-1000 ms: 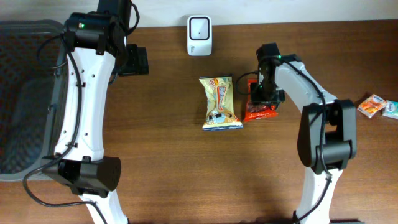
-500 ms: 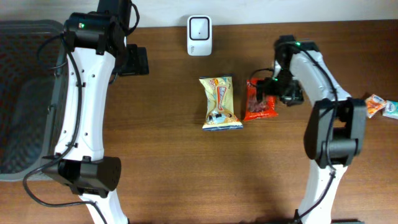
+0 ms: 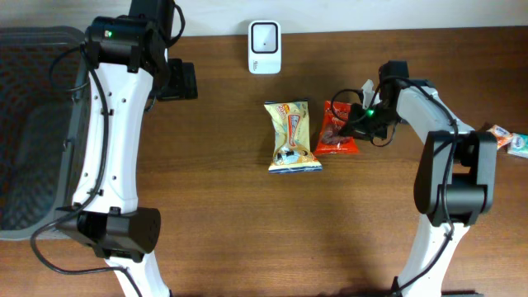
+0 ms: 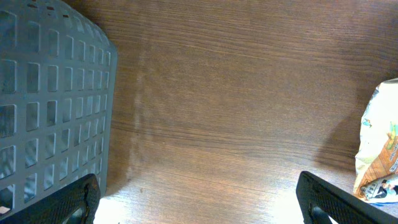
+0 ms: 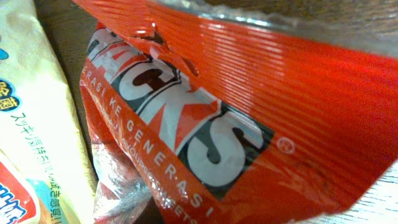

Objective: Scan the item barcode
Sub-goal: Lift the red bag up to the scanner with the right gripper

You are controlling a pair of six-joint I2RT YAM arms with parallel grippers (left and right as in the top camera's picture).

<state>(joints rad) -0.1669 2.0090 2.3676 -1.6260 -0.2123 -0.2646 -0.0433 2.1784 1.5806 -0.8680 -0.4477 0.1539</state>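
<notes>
The red packet (image 3: 337, 130) is pinched in my right gripper. I will lift it over the white scanner, then lower it and release it on the tabletop beside the wrapped items.
A red snack packet (image 3: 337, 130) lies mid-table, its right edge pinched and raised. My right gripper (image 3: 363, 118) is shut on that edge, coming in from the right. In the right wrist view the red packet (image 5: 249, 112) fills the frame and hides the fingers. A yellow packet (image 3: 293, 136) of wet wipes lies flat just left of it, and shows again as the yellow packet (image 5: 37, 124) at that view's left edge. The white scanner (image 3: 264, 35) stands at the table's back edge. My left gripper (image 3: 177, 80) hovers open at the back left; the left gripper (image 4: 202, 208) has only bare wood between its fingers.
A grey mesh basket (image 3: 33, 124) fills the left side; its wall (image 4: 50, 93) is close to my left fingers. Small wrapped items (image 3: 499, 140) lie at the far right edge. The yellow packet (image 4: 379, 149) shows at the right of the left wrist view.
My right gripper swung out to the right of the red packet, opened, then shut on its right edge. The packet has shifted and tilted. The left arm has not moved.
</notes>
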